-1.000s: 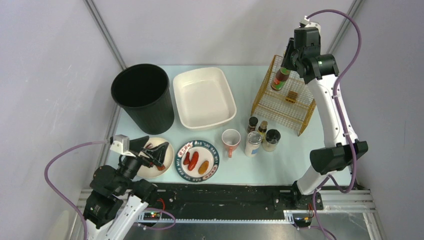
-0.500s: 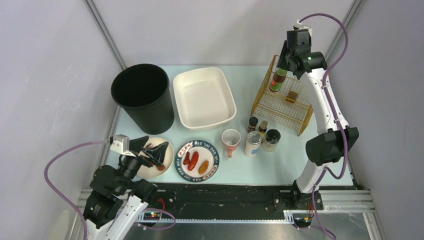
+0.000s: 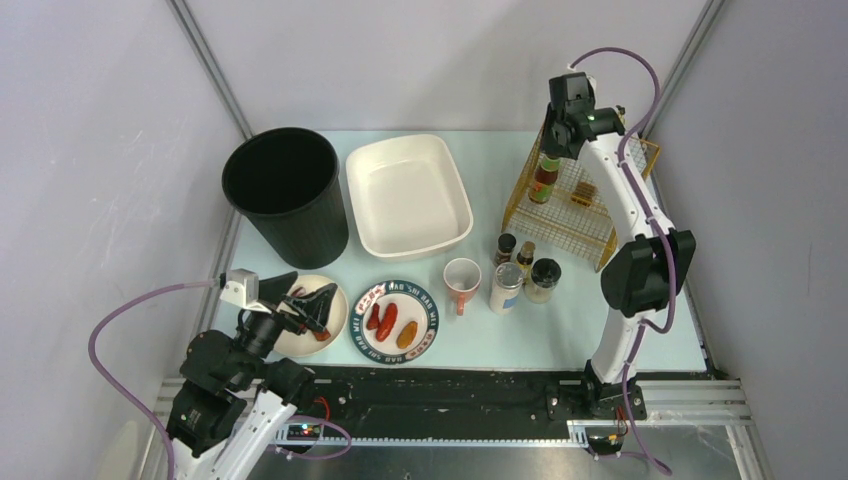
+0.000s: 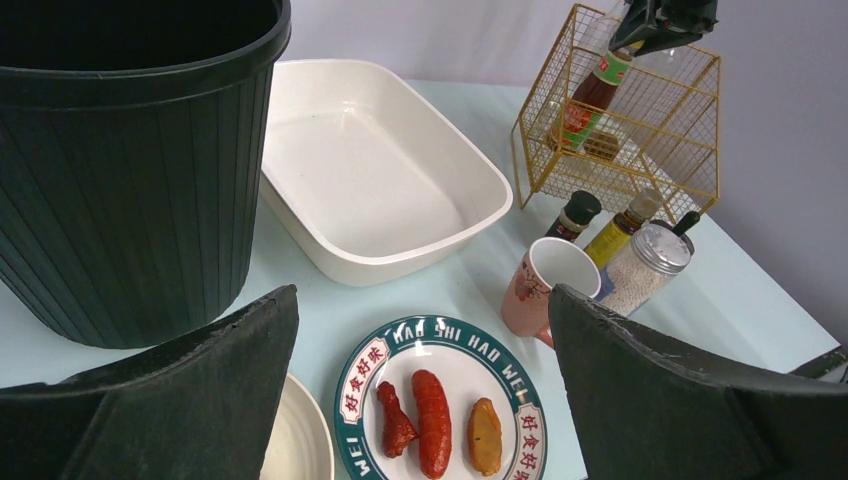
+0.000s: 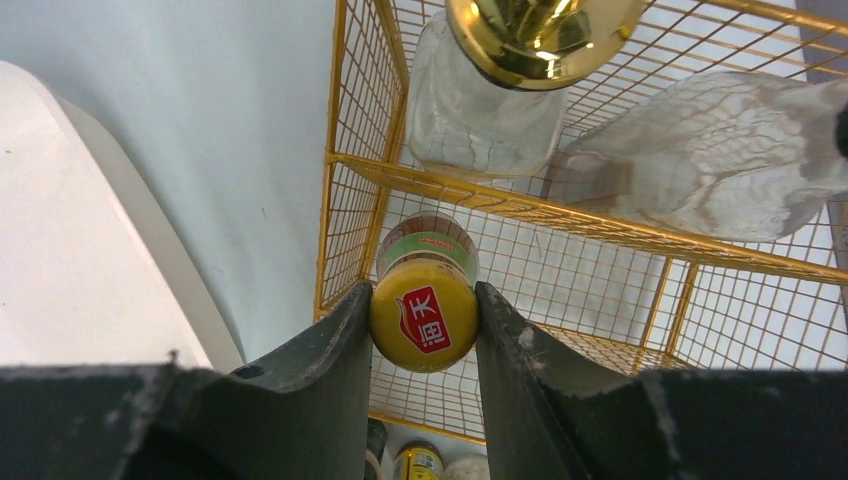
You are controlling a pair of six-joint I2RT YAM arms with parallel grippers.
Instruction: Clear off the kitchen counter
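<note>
I should next lower my right gripper a little toward the rack's lower shelf below it and let go of the yellow cap (image 5: 424, 318), because the bottle is already inside.
The pale mint-green kitchen counter (image 3: 560, 320) holds dishes, jars and a gold wire rack (image 3: 560, 215). My right gripper (image 3: 556, 140) is shut on the yellow cap (image 5: 424, 318) of a dark sauce bottle (image 3: 543, 180) and holds it at the rack's left side, over the lower shelf (image 5: 600, 330). I cannot tell whether the bottle rests on the shelf. My left gripper (image 3: 312, 310) is open and empty, high over the front left, near a green-rimmed plate (image 4: 440, 340) with three pieces of food and a cream plate (image 4: 300, 440).
A black bin (image 3: 285, 190) and a white tub (image 3: 408, 195) stand at the back. A pink mug (image 3: 461, 280) and several spice jars (image 3: 520, 275) stand in front of the rack. Glass jars (image 5: 485, 110) sit on the rack's upper shelf.
My right arm has moved left and down with the sauce bottle, towards the rack's left side. The left arm has not moved.
</note>
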